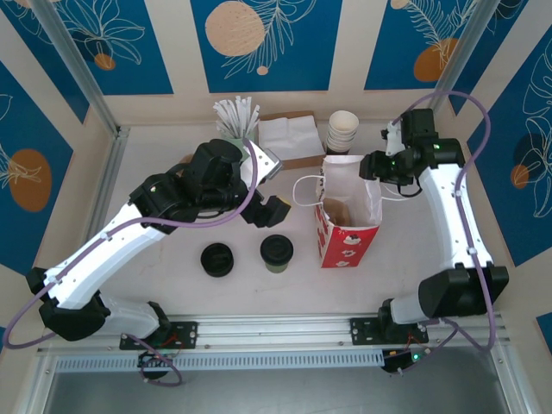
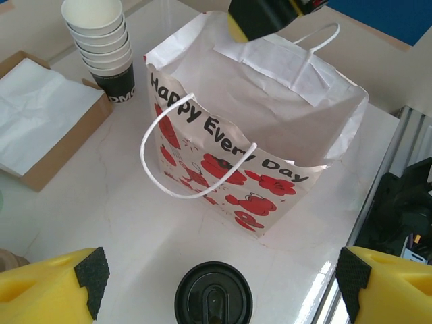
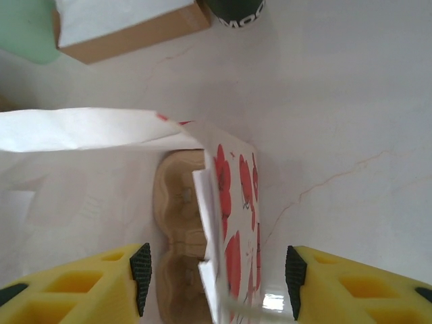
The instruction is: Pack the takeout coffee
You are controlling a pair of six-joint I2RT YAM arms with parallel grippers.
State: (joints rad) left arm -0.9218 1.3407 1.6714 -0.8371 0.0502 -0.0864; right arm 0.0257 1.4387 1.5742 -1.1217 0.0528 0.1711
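My right gripper lowers over the bag's side farthest from the coffee next, one finger inside, one outside, and closes, since that bag's rim runs between its open fingers.
The takeout coffee (image 1: 277, 251), a short cup with a black lid, stands on the table just left of the red-and-white paper bag (image 1: 348, 216). My left gripper (image 1: 266, 211) hovers above and slightly behind it. In the left wrist view the coffee's lid (image 2: 213, 295) lies low between the widely open fingers, untouched by either. The bag (image 2: 270, 135) stands open beyond it. My right gripper (image 1: 378, 168) is at the bag's far right rim. In the right wrist view it (image 3: 217, 278) is open, straddling the bag's wall (image 3: 233, 223) without pinching it.
A loose black lid (image 1: 217, 260) lies left of the coffee. Stacked lidless cups (image 1: 341, 131), a napkin box (image 1: 289, 141) and a holder of white sticks (image 1: 235, 121) line the back. A cardboard cup carrier (image 3: 179, 223) sits inside the bag.
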